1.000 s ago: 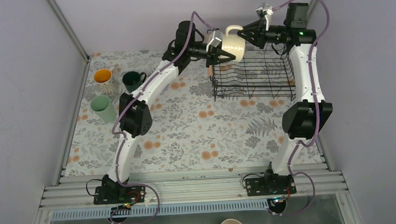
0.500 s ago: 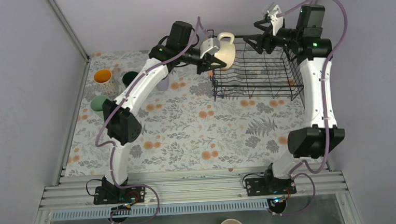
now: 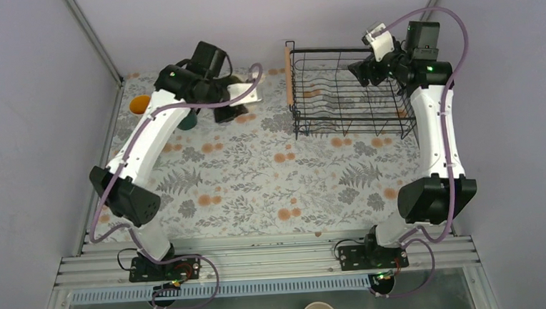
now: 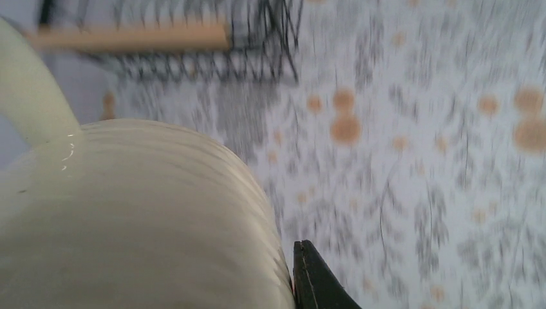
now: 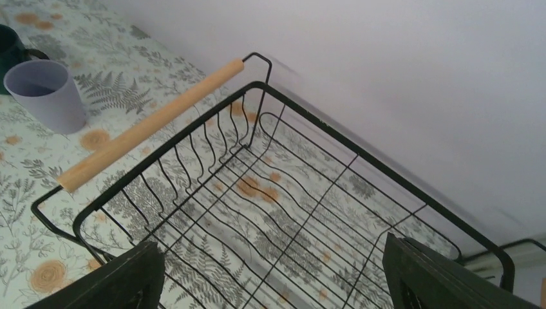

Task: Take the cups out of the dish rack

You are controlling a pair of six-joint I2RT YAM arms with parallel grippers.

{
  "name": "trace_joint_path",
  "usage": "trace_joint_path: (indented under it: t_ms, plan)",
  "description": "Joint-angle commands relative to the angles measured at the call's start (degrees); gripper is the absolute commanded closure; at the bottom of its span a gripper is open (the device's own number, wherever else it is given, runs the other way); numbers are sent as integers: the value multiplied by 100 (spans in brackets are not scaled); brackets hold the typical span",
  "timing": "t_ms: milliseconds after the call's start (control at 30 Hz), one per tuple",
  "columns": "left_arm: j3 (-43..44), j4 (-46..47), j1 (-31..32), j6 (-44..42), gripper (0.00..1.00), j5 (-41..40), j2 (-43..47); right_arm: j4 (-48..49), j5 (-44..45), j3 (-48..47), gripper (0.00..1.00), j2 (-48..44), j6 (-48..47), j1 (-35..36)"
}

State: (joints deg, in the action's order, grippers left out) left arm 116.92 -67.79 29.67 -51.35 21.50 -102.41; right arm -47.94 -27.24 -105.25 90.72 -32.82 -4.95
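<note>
I need to bring the mug back and down with my left gripper next, to the table on the near side of the dark green mug point(image 3: 188, 120), because that spot is bare.
The cream mug point(image 4: 129, 212) fills the left of the blurred left wrist view. My left gripper point(image 3: 229, 111) is shut on it, with one dark finger point(image 4: 313, 280) against its side. In the top view the arm hides that mug. The dish rack point(image 3: 335, 49) stands at the back right, and no cup shows inside it point(image 5: 309, 116). My right gripper point(image 3: 364, 73) hangs open above the rack's far right side point(image 5: 277, 283). The floral mug point(image 3: 140, 105) and the dark green mug point(image 3: 188, 120) stand at the back left. The lavender tumbler point(image 5: 45, 96) stands left of the rack.
The rack's wooden handle point(image 3: 290, 71) faces the left arm. The side walls and back wall close in the floral table point(image 3: 279, 183). The left arm's elbow point(image 3: 125, 199) hangs over the table's left side.
The right gripper opened and let go of the cream mug, then drew back over the rack. The left arm swung left with the mug, away from the rack.
</note>
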Motion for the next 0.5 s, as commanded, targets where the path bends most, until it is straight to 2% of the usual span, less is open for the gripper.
trace_joint_path:
  t_ms: [0,167,267,467]
  plan:
    - [-819,-708,-380,-1004,98,-1244,533,-92,286,79,12,-125,-180,-14]
    - [-2369,-519,-542,-1354,98,-1684,1005,-390,224,-4,12,-176,-362,-5]
    - [-3237,-488,-559,-1326,98,-2030,903,-526,255,-59,11,-251,-450,-3]
    - [-3576,-111,-830,-1224,98,-2205,517,-700,351,73,11,-486,-646,1]
